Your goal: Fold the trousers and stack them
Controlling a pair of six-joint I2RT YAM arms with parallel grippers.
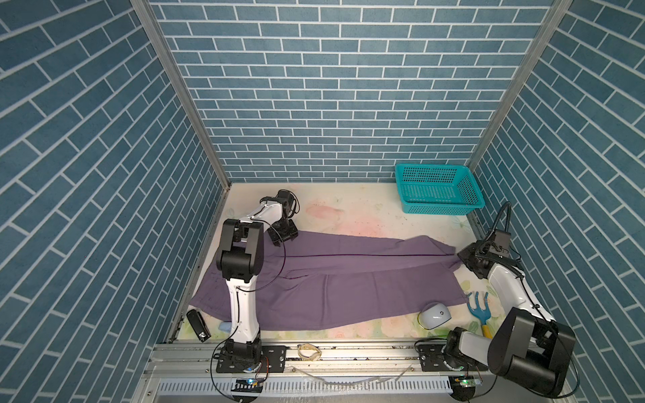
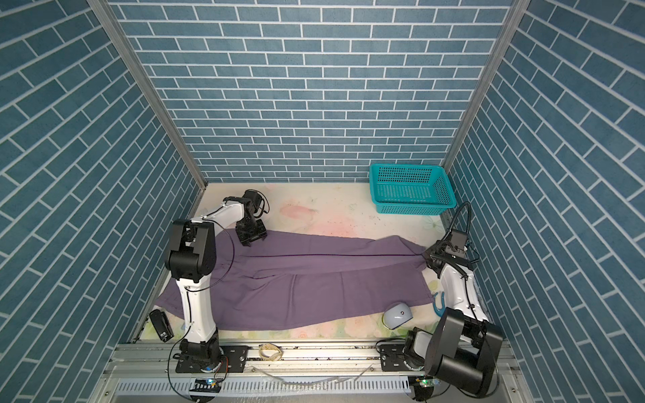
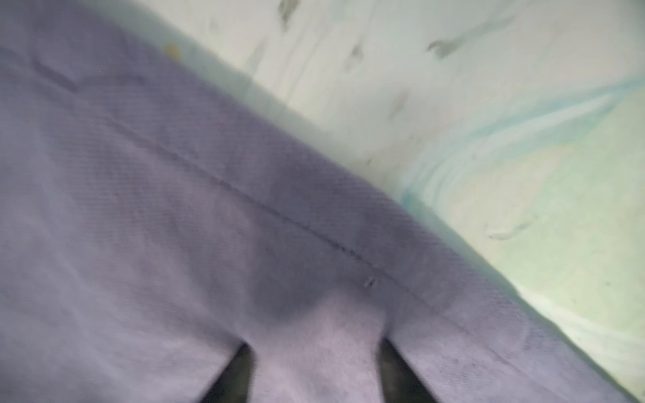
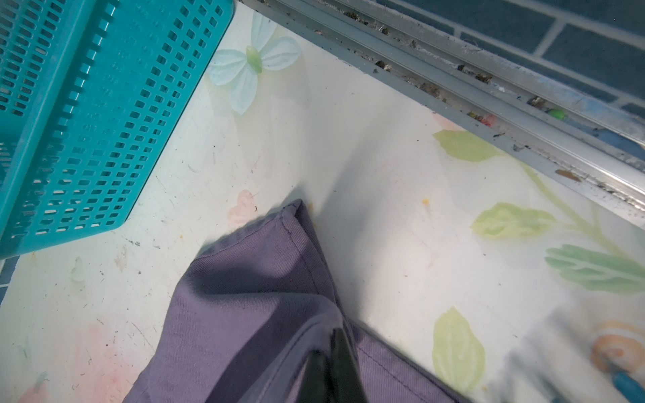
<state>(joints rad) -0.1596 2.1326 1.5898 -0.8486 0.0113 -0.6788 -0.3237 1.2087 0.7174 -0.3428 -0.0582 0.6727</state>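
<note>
The fold should be lifted outward toward the basket by my right gripper next, then lowered and released there. Bare tabletop lies open between the trousers and the basket.
The dusty-purple trousers lie spread flat across the floral table, legs running left to right. My left gripper presses down on their far left edge. In the left wrist view its fingers stand apart, and a bulge of the trousers rises between them near a stitched hem. My right gripper is at the far right corner. In the right wrist view it is shut on a raised fold of the trousers.
A teal perforated basket stands at the back right. A white mouse-shaped object and a blue toy rake lie at the front right. A black device lies at the front left by the wall.
</note>
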